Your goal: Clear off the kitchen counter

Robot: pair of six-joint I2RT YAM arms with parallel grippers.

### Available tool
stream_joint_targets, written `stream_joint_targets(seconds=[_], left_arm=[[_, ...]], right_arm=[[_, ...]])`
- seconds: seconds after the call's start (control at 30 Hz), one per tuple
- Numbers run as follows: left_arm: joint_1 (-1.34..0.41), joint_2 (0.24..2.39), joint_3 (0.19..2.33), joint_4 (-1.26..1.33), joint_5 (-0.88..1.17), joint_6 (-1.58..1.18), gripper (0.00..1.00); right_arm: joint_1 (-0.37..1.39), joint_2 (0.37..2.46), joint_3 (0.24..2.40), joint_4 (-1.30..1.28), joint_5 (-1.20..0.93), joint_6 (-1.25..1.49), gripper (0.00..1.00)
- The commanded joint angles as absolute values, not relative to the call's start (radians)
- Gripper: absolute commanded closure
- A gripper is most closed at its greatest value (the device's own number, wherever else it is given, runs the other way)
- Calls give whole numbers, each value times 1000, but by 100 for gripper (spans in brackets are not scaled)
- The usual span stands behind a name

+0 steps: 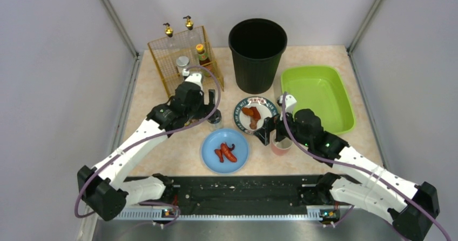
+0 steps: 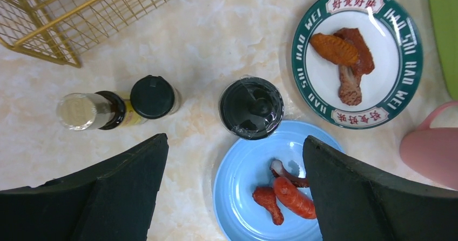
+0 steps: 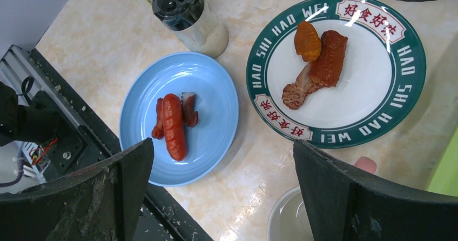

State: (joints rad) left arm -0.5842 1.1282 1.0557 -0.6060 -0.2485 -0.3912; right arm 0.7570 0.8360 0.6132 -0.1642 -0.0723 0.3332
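The left gripper moves down and sideways around the jar's black lid (image 1: 215, 115) (image 2: 251, 108) next, since the jar stands below it and to its right in the top view.
The kitchen counter (image 1: 162, 138) is a beige marbled top. On it lie a blue plate (image 1: 237, 144) with red sausages (image 1: 227, 152) and a green-rimmed plate (image 1: 240, 111) with pieces of meat (image 1: 252, 115). A black-lidded jar (image 1: 215, 119) stands between them, and a pink cup (image 1: 281, 146) stands to the right. My left gripper (image 1: 212, 109) hovers open and empty just over the jar (image 2: 251, 107), which sits ahead of its fingertips (image 2: 156, 149). My right gripper (image 3: 222, 144) is open and empty above bare counter between the blue plate (image 3: 210, 116) and the cup (image 3: 286, 219).
A black bin (image 1: 257, 54) stands at the back centre, a lime-green tray (image 1: 340, 116) at the right and a gold wire basket (image 1: 162, 54) with bottles at the back left. Two small bottles (image 2: 116, 108) stand left of the jar. A black rail (image 1: 237, 192) runs along the near edge.
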Motion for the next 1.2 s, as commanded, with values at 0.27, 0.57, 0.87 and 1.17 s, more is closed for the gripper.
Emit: stream_joint_targets(seconds=[0.27,0.57,0.87,1.17], left_arm=[[-617,1320,1090,-533,-199,-384,1],[-619,1454,1165,-582,-232,-356,1],[-619,1537,1177,-574,-234,-357,3],[-620,1564,1193,-584,-215,-353,28]], right_arm=[[761,850,624,-132,-68,321,1],[760,846,617,-135,-59,322,1],[761,846,615,-132,-58,324,1],[761,845,611,-129,-57,325,1]])
